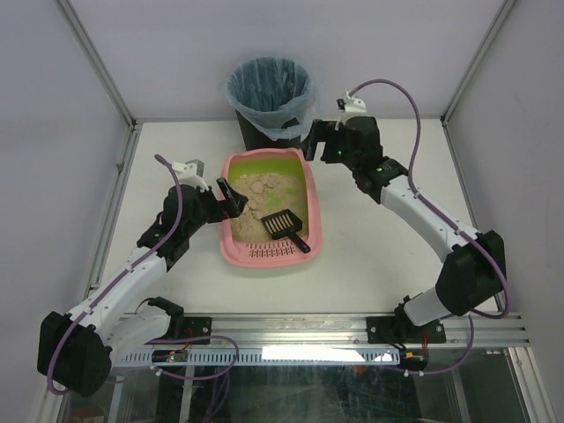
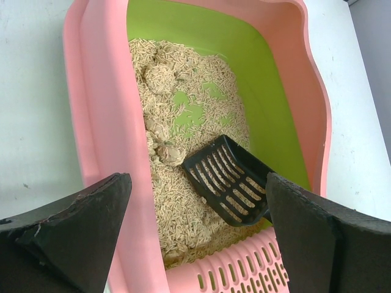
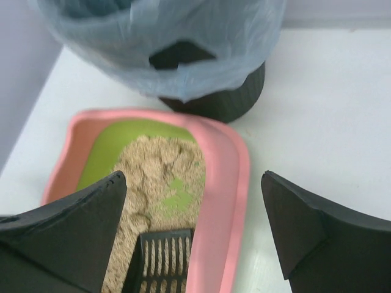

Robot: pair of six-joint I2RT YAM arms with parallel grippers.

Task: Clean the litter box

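My open fingers are still short of the blue bag's overhanging edge (image 1: 313, 93), so my right gripper moves outward next, past the litter box's far corner onto that edge.
The pink litter box (image 1: 226, 231) with green lining sits mid-table and holds beige litter (image 1: 260, 198). A black slotted scoop (image 1: 278, 224) lies in it, head on the litter, handle over the grille end. My left gripper (image 1: 231, 198) is open and empty above the box's left rim. In the left wrist view its open jaws (image 2: 197, 183) frame the scoop (image 2: 229, 180) and the rim (image 2: 98, 110). My right gripper (image 1: 315, 141) is open and empty, high over the box's far right corner. In the right wrist view (image 3: 192, 180) it looks down on the rim (image 3: 235, 177) and scoop (image 3: 160, 259).
A black bin with a blue bag (image 1: 270, 92) stands just behind the litter box, and it fills the top of the right wrist view (image 3: 183, 49). White table surface (image 1: 379, 238) lies on both sides of the box. Frame posts stand at the table's far corners.
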